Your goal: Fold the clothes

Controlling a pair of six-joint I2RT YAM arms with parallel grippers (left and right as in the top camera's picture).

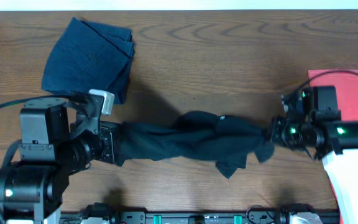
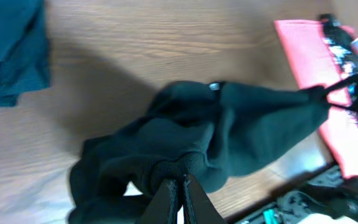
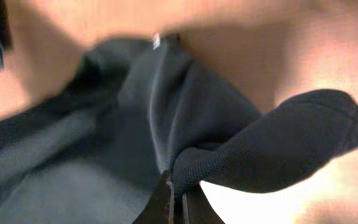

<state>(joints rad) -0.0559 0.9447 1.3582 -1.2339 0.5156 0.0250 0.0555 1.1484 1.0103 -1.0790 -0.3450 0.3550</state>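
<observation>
The black T-shirt's end still hangs raised in the air, so my left gripper will next go down to the bare wood below it, beside the navy-blue garment, and let the end go.
A black T-shirt (image 1: 194,140) hangs bunched in a long band between my two grippers over the wooden table. My left gripper (image 1: 118,142) is shut on its left end; in the left wrist view the fingers (image 2: 180,186) pinch a fold of black cloth (image 2: 229,130). On the right, my right gripper (image 1: 271,133) is shut on the other end, and the right wrist view has the jaws (image 3: 177,186) closed on a fold of the black cloth (image 3: 166,106). A navy-blue garment (image 1: 89,57) lies folded at the back left. A coral-red T-shirt (image 1: 353,99) lies at the right edge, partly under the right arm.
Bare wood table (image 1: 229,56) stretches behind the black shirt. The arm bases and a black rail (image 1: 197,216) line the front edge. A cable (image 1: 340,74) runs over the red shirt.
</observation>
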